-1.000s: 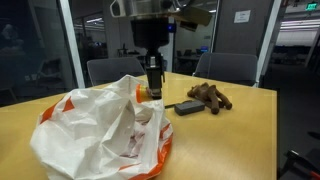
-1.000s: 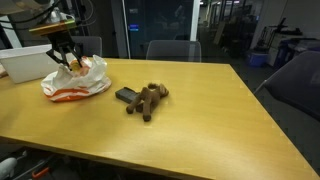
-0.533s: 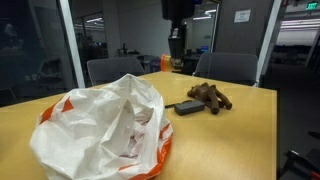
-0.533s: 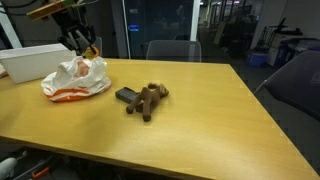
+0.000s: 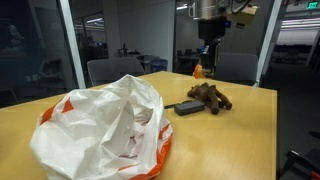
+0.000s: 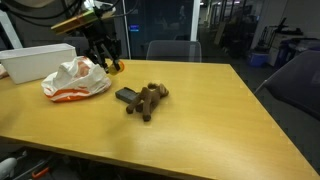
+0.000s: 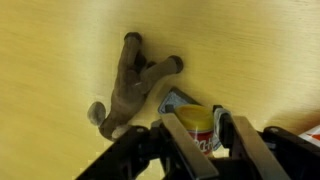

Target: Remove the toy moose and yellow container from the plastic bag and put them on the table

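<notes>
My gripper moves down toward the bare tabletop [image 7: 209,83] beside the flat black device next to release the yellow container [image 7: 197,124], since it still hangs above the table.
My gripper [image 7: 201,133] is shut on the yellow container [image 7: 197,124], a small yellow tub with red marking, held in the air above the table [image 5: 240,125]. It shows in both exterior views [image 5: 199,70] [image 6: 113,66]. The toy moose [image 5: 209,97] lies on the table beside a flat black device [image 5: 187,105]; it also shows in an exterior view [image 6: 148,99] and in the wrist view [image 7: 133,82] below the jaws. The white plastic bag [image 5: 105,125] with orange trim [image 6: 72,79] lies crumpled on the table, apart from the gripper.
A white bin [image 6: 35,60] stands behind the bag. Office chairs [image 5: 110,68] stand at the table's far edge. Glass walls surround the room.
My gripper has lifted out of the bag with the yellow container and moved away from the bag toward the moose. The bag and moose have not moved.
</notes>
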Motion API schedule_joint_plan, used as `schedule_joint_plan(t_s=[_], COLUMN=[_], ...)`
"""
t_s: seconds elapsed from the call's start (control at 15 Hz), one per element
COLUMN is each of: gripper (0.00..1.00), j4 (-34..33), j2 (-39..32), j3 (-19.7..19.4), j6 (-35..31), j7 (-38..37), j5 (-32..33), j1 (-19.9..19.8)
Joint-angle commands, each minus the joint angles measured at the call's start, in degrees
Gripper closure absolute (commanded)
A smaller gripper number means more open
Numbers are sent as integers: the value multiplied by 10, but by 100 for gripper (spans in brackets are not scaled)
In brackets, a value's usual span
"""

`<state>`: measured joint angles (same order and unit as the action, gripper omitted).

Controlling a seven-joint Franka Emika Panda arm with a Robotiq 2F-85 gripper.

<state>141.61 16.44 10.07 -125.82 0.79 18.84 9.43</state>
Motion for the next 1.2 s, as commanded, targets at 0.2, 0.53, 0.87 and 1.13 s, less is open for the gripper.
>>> schedule_joint_plan(t_s=[0.2,0.53,0.87,1.13], gripper=[77,77,19,0], j4=[42,40,39,45], j2=[-67,-129,-139,-99], j3=[-28,-37,-33,-20], j6=[-93,-148,-156,-142], j7=[23,46,56,54], j5=[-21,-31,-58,-86], j1=[-17,-26,-24,-11])
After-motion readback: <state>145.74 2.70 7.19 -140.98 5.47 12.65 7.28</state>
